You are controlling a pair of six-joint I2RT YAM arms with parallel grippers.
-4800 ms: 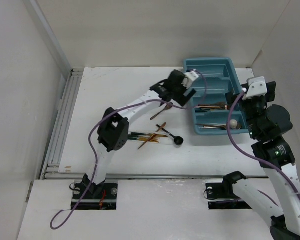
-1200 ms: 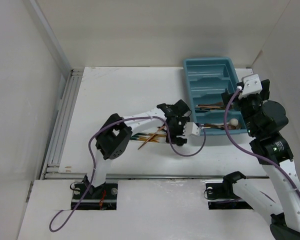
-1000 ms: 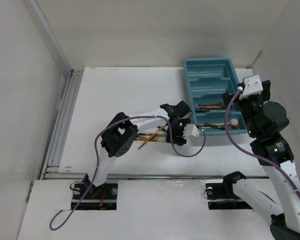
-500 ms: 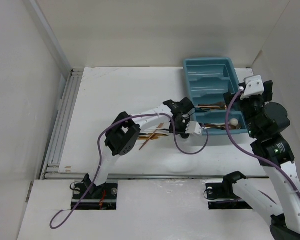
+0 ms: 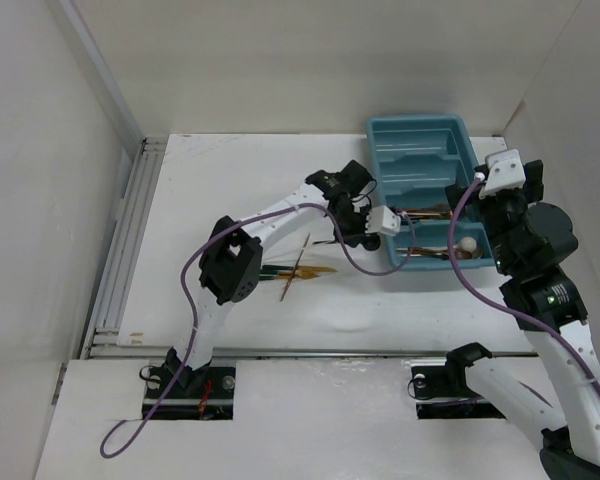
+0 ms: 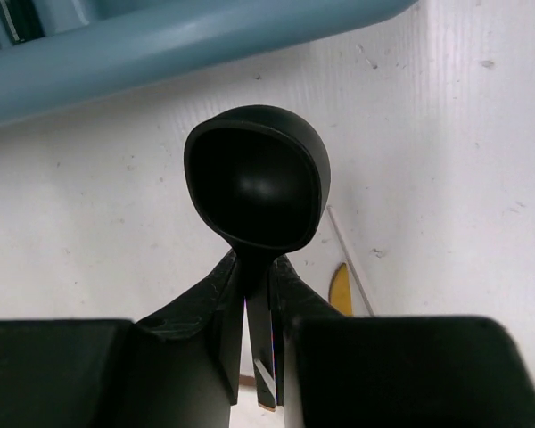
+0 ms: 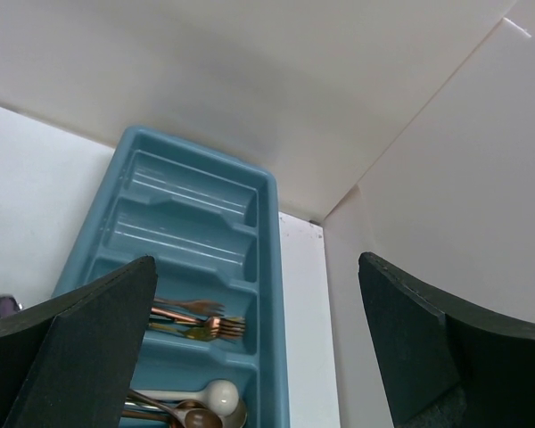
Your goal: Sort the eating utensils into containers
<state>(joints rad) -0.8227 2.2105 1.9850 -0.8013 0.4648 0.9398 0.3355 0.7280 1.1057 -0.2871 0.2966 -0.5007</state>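
My left gripper rises next, crosses the tray's side and comes down over the tray's nearest section [image 5: 442, 246] to release the black round-headed spoon, because copper and cream-white spoons lie there.
My left gripper [image 6: 254, 263] is shut on the handle of the black round-headed spoon [image 6: 257, 178], whose bowl sticks out past the fingertips above the white table. In the top view this gripper [image 5: 354, 228] hangs just left of the teal tray [image 5: 420, 125]; the spoon is hard to make out there. Gold and copper utensils [image 5: 302, 265] and a green-handled one [image 5: 270, 270] lie in a loose pile on the table. Forks [image 7: 201, 325] fill one compartment, and a cream-white spoon [image 7: 216, 392] lies with copper spoons in the nearest one. My right gripper [image 7: 259, 348] is open above the tray's right end [image 5: 495, 200].
The tray's blue wall [image 6: 160, 45] runs across the top of the left wrist view. A gold utensil tip [image 6: 339, 290] and a thin stick [image 6: 352, 267] lie on the table below the spoon. White walls close in behind and right of the tray.
My left gripper shut on the black spoon beside the pile, lifted it and carried it up and back along the tray's left side. The right arm stayed put.
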